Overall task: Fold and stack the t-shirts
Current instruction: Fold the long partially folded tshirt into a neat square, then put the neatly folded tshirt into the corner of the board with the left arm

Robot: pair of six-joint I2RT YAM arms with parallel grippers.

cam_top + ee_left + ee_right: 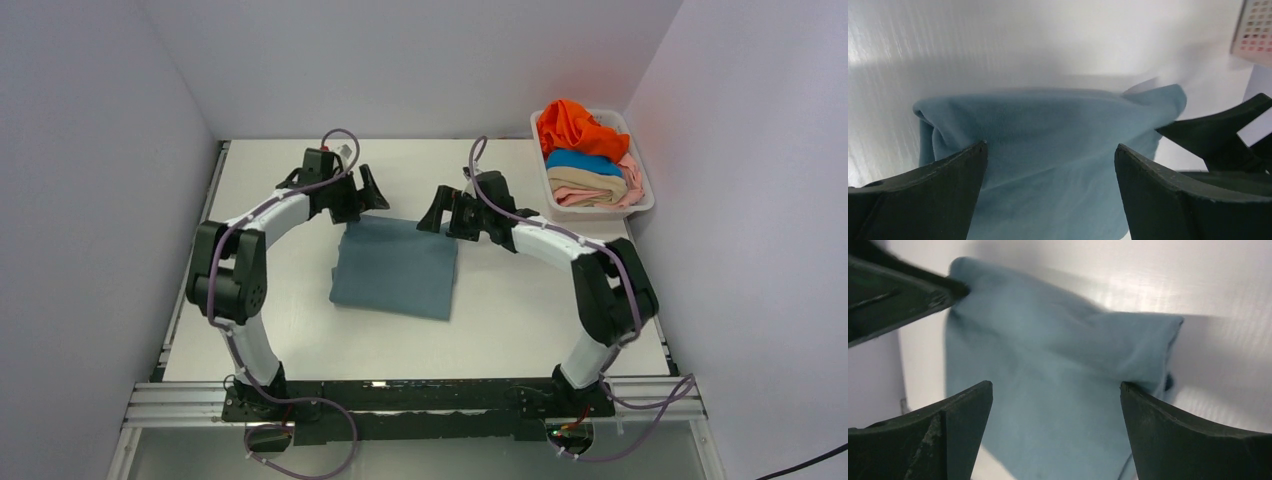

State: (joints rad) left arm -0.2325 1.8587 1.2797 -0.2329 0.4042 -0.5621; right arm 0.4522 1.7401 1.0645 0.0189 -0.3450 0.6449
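My left gripper needs to move back and down onto the t-shirt's side edge away from the basket, because that edge is below it and closer to my base.
The dusty grey-blue t-shirt (pixel 398 268) lies folded into a rough square on the white table, mid-centre. My left gripper (pixel 371 194) is open and empty just above its far left corner; the cloth fills the left wrist view (pixel 1048 145) between the spread fingers. My right gripper (pixel 436 212) is open and empty at the far right corner; the shirt shows below it in the right wrist view (pixel 1058 375). The orange (pixel 577 127), bright blue (pixel 580 160), tan (pixel 590 182) and pale pink (pixel 632 180) t-shirts lie bundled in the basket.
The white plastic basket (pixel 645 195) stands at the far right corner of the table, against the right wall. White walls close in the back and both sides. The left gripper's fingers (pixel 893 295) show at the upper left of the right wrist view.
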